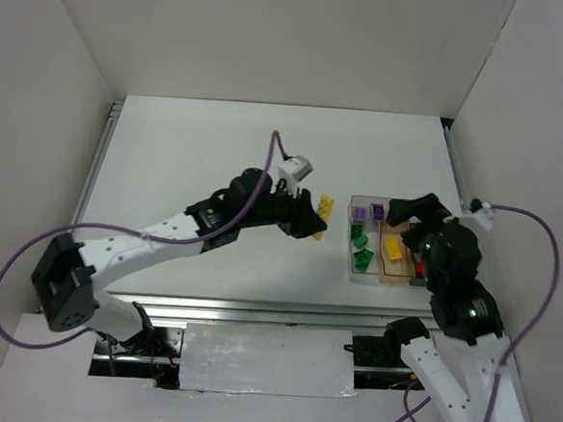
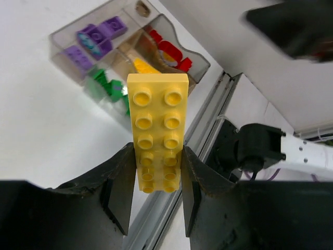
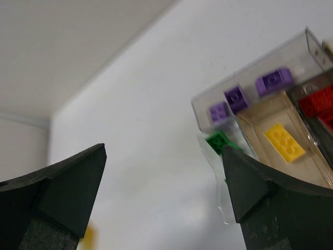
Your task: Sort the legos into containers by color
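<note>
My left gripper moves past the green legos next, then down over the yellow lego's section of the container between the green (image 3: 218, 140) and red sections.
My left gripper (image 1: 312, 219) is shut on a long yellow lego (image 1: 324, 214), held above the table just left of the clear container (image 1: 353, 270). In the left wrist view the yellow lego (image 2: 157, 125) sits between both fingers (image 2: 119, 182), pointing toward the container (image 2: 67, 36). The container holds purple legos (image 1: 367, 212), green legos (image 1: 360, 248), one yellow lego (image 1: 394, 249) and red legos (image 2: 169, 49) in separate compartments. My right gripper (image 3: 161, 172) is open and empty over the container (image 3: 307, 39), where purple (image 3: 237, 96), yellow (image 3: 283, 141), green (image 3: 218, 140) and red legos show.
White walls enclose the table on three sides. A metal rail (image 1: 255, 311) runs along the near edge by the arm bases. The right arm (image 1: 451, 271) hangs over the container's far right part.
</note>
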`<state>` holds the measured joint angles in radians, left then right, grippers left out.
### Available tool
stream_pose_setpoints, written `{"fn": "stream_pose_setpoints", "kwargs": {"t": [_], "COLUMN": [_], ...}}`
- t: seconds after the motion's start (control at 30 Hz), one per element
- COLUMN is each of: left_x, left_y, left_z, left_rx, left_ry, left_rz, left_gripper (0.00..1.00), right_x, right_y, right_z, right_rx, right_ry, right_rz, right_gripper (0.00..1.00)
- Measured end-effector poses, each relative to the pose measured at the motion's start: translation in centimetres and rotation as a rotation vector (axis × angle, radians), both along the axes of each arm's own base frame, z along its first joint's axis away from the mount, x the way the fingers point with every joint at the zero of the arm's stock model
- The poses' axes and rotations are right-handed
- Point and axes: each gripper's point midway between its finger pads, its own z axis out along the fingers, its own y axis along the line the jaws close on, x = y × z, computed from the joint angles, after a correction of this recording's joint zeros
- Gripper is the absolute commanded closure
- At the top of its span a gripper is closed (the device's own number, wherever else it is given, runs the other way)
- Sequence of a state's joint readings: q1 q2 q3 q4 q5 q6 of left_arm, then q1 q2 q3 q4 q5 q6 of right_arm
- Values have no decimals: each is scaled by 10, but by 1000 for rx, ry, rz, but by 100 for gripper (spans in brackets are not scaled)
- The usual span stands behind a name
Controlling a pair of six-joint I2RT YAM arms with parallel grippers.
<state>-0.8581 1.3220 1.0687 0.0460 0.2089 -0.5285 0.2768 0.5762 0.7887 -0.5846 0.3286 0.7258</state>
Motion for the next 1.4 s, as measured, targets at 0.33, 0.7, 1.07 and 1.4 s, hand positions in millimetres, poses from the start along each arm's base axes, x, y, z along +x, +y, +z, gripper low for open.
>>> {"fn": "stream_pose_setpoints", "kwargs": {"t": [0.33, 0.7, 1.07, 1.4], "left_x": [19, 29, 39, 41], "left_y": [-186, -252, -255, -242], "left_z": [-40, -94, -99, -141], "left_rx": [-152, -197, -222, -158], "left_ry": [146, 261, 256, 285], "left_rz": [-202, -238, -180, -109], "left_gripper": [100, 78, 40, 24], "right_x": [-101, -104, -107, -107], "right_y": [-47, -39, -33, -26], "right_z": [146, 126, 122, 120], "right_rx": [182, 152, 140, 142], "right_ry": [-440, -363, -364, -358], "right_rz": [-127, -71, -27, 7], "right_gripper": [1, 0, 0, 0]}}
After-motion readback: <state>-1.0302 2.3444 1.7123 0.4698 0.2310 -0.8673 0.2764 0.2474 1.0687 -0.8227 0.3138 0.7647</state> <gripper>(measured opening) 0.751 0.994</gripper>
